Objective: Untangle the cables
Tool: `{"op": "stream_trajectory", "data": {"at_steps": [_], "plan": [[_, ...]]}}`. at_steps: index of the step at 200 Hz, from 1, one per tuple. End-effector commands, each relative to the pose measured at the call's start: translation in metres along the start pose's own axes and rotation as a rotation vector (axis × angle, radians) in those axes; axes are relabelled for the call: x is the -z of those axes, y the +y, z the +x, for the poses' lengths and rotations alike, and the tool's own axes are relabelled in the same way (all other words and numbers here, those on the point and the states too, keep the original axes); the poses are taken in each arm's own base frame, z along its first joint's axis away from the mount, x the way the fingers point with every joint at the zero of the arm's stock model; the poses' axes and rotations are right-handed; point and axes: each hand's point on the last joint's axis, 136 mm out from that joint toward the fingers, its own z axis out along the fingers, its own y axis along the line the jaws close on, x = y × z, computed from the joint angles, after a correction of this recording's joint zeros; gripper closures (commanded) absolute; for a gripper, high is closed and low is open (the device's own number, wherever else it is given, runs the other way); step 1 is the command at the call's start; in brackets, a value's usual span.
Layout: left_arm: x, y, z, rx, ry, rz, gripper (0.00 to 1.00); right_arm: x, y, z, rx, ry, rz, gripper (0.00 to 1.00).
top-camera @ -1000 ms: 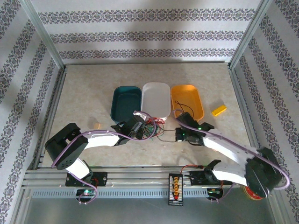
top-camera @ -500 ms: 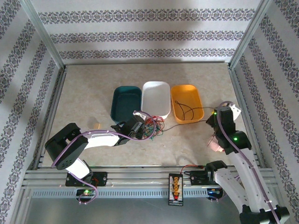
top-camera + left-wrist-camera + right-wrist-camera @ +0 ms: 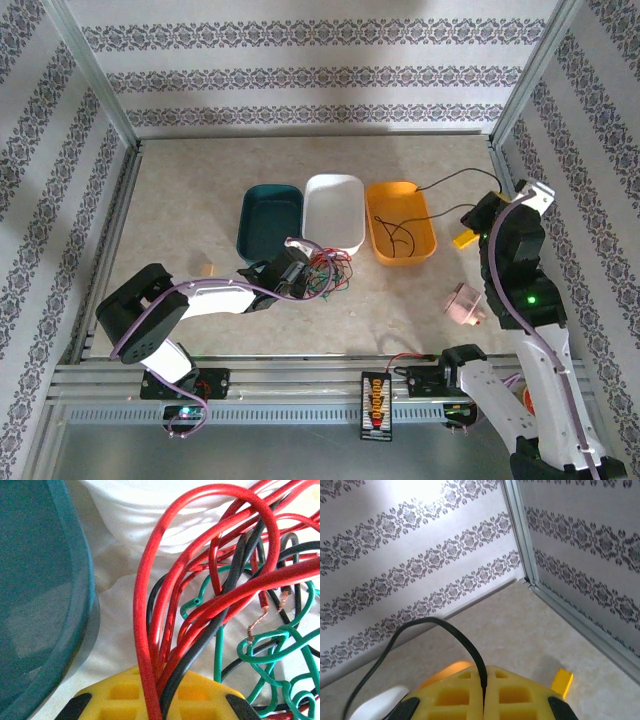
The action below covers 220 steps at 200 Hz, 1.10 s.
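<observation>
My right gripper holds the black cable and should first swing down toward the white tray [image 3: 335, 205] to get over the orange tray that already holds cable loops. Then it should let go of the cable.
The cables [image 3: 330, 274] lie as a tangle of red, green and black wires in front of the white tray [image 3: 335, 205]. My left gripper [image 3: 300, 272] is at the tangle's left edge. In the left wrist view it [image 3: 159, 682] is shut on several red wires [image 3: 150, 605] and a black one. My right gripper [image 3: 488, 205] is raised at the right, shut on a single black cable [image 3: 445, 178]. This cable arcs left and down into the orange tray [image 3: 372, 215]. In the right wrist view the black cable [image 3: 425, 624] runs into the shut right gripper [image 3: 484, 682].
A teal tray [image 3: 246, 215] stands left of the white one. A yellow block [image 3: 462, 240] lies right of the orange tray, and shows as the yellow block [image 3: 562, 682] in the right wrist view. A pink object [image 3: 464, 305] lies near the right arm. Metal frame rails border the table.
My right arm swung from the middle to the right and rose, drawing the black cable out of the tangle; its tail now hangs into the orange tray. The left arm stayed put.
</observation>
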Motion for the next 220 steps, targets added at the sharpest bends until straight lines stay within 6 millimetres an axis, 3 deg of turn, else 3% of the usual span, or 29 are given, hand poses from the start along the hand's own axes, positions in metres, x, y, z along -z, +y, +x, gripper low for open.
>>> {"op": "stream_trajectory", "data": {"at_steps": [1, 35, 67, 106, 144, 220], "plan": [[0.003, 0.001, 0.007, -0.008, 0.023, -0.015, 1.00, -0.012, 0.009, -0.025, 0.049, -0.081, 0.011, 1.00], [0.003, 0.001, 0.008, -0.011, 0.025, -0.012, 1.00, -0.043, 0.010, -0.021, 0.126, -0.079, 0.092, 1.00], [0.004, 0.000, 0.009, -0.019, 0.027, -0.003, 1.00, -0.064, -0.005, 0.005, 0.131, -0.043, 0.176, 1.00], [0.003, -0.001, 0.009, -0.023, 0.034, -0.002, 1.00, -0.087, -0.013, 0.087, 0.125, 0.159, 0.157, 1.00], [0.001, -0.005, 0.009, -0.034, 0.045, 0.012, 1.00, -0.094, -0.028, 0.161, 0.121, 0.333, 0.175, 1.00], [-0.003, -0.009, 0.010, -0.045, 0.060, 0.024, 1.00, -0.117, -0.019, 0.244, 0.137, 0.572, 0.170, 1.00]]}}
